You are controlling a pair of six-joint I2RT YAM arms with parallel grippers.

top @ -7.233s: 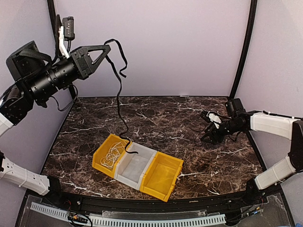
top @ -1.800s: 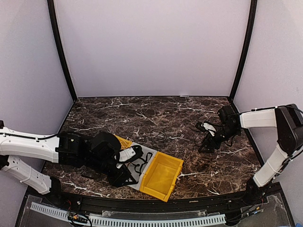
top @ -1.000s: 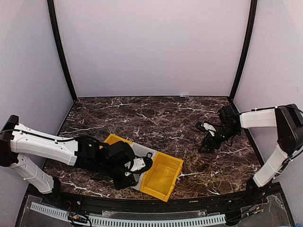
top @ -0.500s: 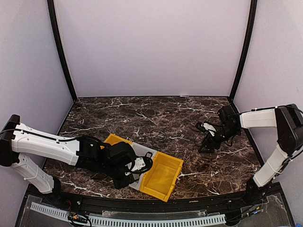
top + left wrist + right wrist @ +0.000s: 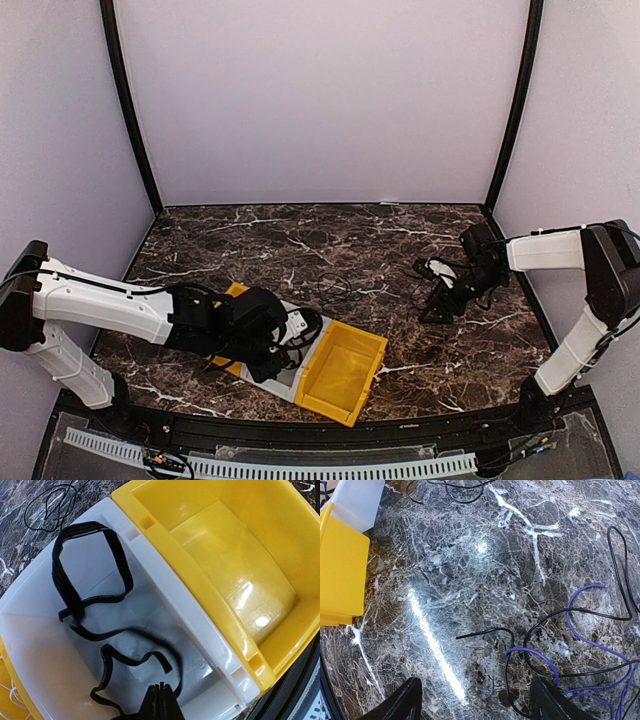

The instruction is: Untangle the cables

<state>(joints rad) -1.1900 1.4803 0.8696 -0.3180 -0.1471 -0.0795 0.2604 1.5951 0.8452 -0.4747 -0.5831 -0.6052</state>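
Observation:
My right gripper will next move across to its left in the top view and go down to the black wire loop (image 5: 347,293) (image 5: 465,502), because that lies on the table off to its left and clear of the bins.
A flat black cable (image 5: 87,597) lies looped inside the white middle bin (image 5: 165,587). My left gripper (image 5: 162,692) hovers just over that bin's near end, jaws shut together, with the cable's loose end curling beside the tips. In the top view the left gripper (image 5: 278,358) sits over the white bin (image 5: 300,352). A thin white cable (image 5: 11,698) shows in the left yellow bin (image 5: 237,294). My right gripper (image 5: 477,705) stands open above the table, over thin black (image 5: 555,630) and purple (image 5: 590,617) cables; in the top view it (image 5: 437,305) is at the right.
An empty yellow bin (image 5: 345,370) adjoins the white one on the right. A thin black wire loop (image 5: 335,288) lies on the marble table (image 5: 400,240) behind the bins. The right tangle (image 5: 432,272) spreads beside the right arm.
The left gripper's jaws have stayed shut and the arm has come well down over the white bin. The black cable that hung from the gripper has been lowered into the bin. The right arm has moved down a little and its jaws have opened slightly wider.

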